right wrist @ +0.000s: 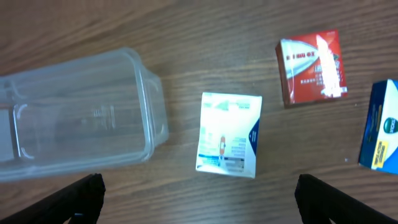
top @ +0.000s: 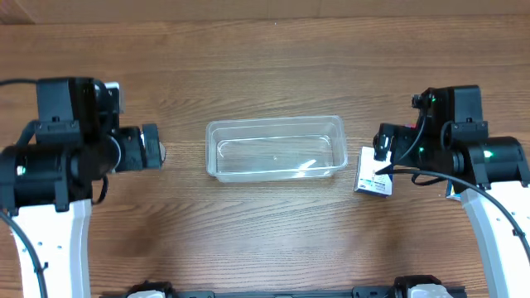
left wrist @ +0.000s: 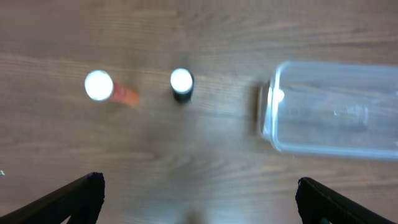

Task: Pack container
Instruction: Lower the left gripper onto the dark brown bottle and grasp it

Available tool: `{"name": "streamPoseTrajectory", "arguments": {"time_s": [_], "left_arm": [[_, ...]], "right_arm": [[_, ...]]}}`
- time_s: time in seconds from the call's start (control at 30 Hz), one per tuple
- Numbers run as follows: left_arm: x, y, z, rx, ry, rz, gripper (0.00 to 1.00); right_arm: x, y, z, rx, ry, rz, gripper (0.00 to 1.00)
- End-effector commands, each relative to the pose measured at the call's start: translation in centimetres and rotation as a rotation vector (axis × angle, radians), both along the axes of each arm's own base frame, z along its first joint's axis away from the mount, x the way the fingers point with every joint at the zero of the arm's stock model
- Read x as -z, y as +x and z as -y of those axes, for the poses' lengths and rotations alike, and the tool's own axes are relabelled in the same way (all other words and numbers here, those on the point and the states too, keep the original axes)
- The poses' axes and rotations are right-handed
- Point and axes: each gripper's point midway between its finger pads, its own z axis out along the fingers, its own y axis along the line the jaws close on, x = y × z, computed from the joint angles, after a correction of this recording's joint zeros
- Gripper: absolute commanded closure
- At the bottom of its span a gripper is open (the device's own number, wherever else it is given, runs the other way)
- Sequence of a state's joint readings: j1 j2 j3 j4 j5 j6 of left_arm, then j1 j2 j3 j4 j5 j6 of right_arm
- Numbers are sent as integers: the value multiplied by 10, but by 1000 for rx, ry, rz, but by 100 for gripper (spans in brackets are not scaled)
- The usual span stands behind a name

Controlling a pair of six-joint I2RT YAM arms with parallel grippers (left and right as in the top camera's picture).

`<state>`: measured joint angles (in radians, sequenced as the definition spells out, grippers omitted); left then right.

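Observation:
The left gripper comes down next, open fingers straddling the black bottle's white cap. The bottle stands upright with that cap on top, clear of the orange one.
The clear plastic container (top: 273,122) sits empty at the table's middle. It also shows in the left wrist view (left wrist: 267,118) and the right wrist view (right wrist: 152,106). My left gripper (top: 153,147) hovers left of it, open and empty (left wrist: 200,199). My right gripper (top: 381,147) hovers right of it, open and empty (right wrist: 199,193). A white box (right wrist: 228,134) lies flat just right of the container, below my right gripper (top: 373,180).
Two small white-capped bottles stand left of the container, one orange (left wrist: 99,85) and one black (left wrist: 181,82). A red box (right wrist: 311,65) and a blue box (right wrist: 379,124) lie beyond the white box. In the overhead view my arms hide these.

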<state>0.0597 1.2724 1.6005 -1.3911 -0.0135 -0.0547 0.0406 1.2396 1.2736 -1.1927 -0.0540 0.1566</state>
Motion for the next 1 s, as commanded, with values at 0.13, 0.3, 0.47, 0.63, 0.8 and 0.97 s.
{"name": "streamPoseTrajectory", "arguments": {"time_s": [0.13, 0.3, 0.47, 0.63, 0.8, 0.97], "left_arm": [[46, 37, -20, -15, 87, -168, 0], [91, 60, -22, -8, 78, -295, 0], [136, 82, -23, 46, 88, -388, 0], [171, 89, -20, 57, 59, -467, 0], [191, 96, -19, 60, 53, -496, 0], [203, 95, -19, 60, 50, -531, 10]], "right_arm": [[4, 10, 20, 80, 37, -29, 0], [7, 10, 21, 80, 37, -41, 0], [7, 10, 21, 80, 37, -44, 0], [8, 9, 21, 81, 36, -45, 0], [8, 9, 21, 81, 36, -45, 0], [8, 9, 21, 81, 36, -45, 0]]}}
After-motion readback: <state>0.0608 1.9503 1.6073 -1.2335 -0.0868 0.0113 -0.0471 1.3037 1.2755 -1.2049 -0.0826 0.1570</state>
